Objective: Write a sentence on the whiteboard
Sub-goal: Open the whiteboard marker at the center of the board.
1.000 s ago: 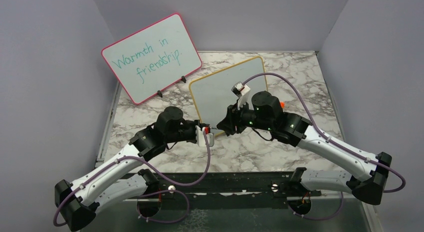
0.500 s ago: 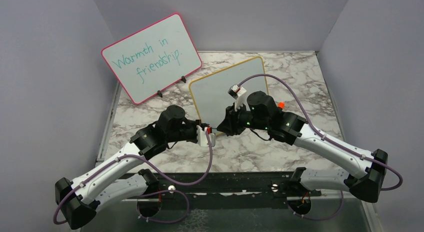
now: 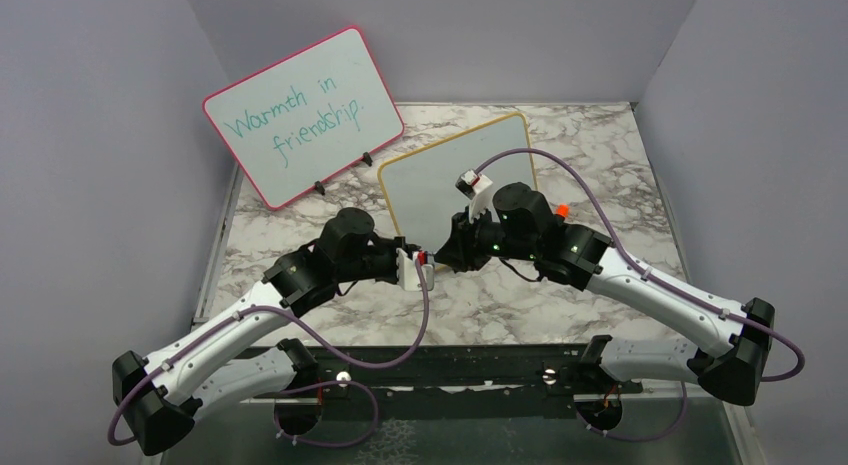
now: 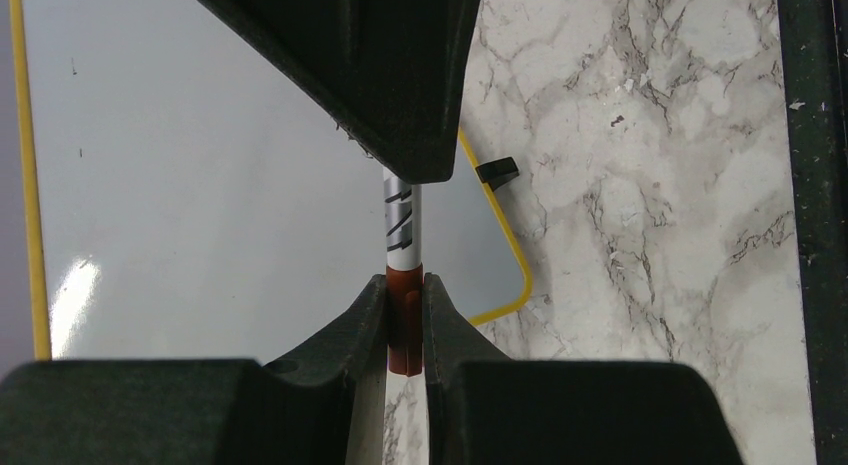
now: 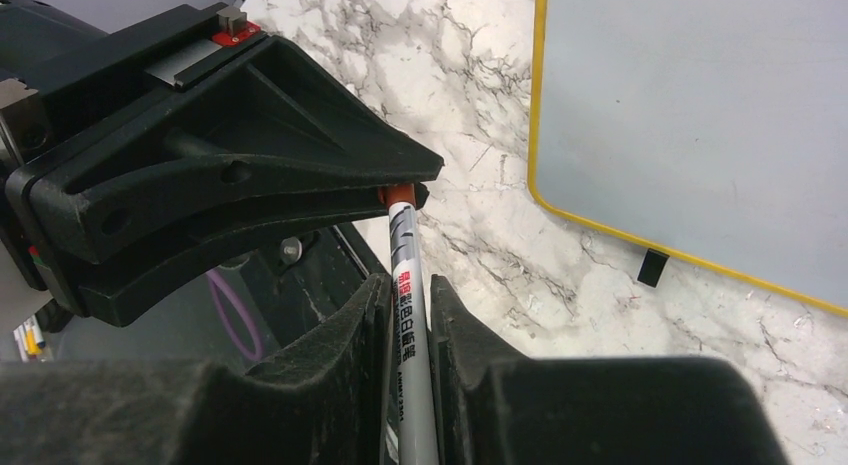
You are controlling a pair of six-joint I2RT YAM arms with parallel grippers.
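Note:
The left gripper pulls the cap off to the left in the top view next, then lowers and releases it, since bare marble lies below the gripper and that way.
The yellow-framed whiteboard point(image 3: 445, 180) stands tilted at the table's middle, and its face is blank; no dark red-brown sentence shows on it. It also shows in the left wrist view point(image 4: 200, 185) and the right wrist view point(image 5: 700, 115). A white marker point(image 5: 405, 250) with a red-brown cap point(image 4: 405, 320) is held level between both grippers in front of the board's near corner. My left gripper point(image 4: 405, 285) is shut on the cap. My right gripper point(image 5: 410, 285) is shut on the barrel. In the top view the left gripper point(image 3: 416, 265) and the right gripper point(image 3: 442, 257) meet tip to tip.
A larger pink-framed board point(image 3: 300, 115) with teal writing leans at the back left. The yellow board's black foot point(image 5: 652, 267) rests on the marble table point(image 3: 600, 145). A black rail point(image 3: 450, 360) runs along the near edge. Grey walls close in three sides.
The right wrist has dropped slightly and shifted left toward the left gripper. The left gripper has edged right. Both stay closed on the marker.

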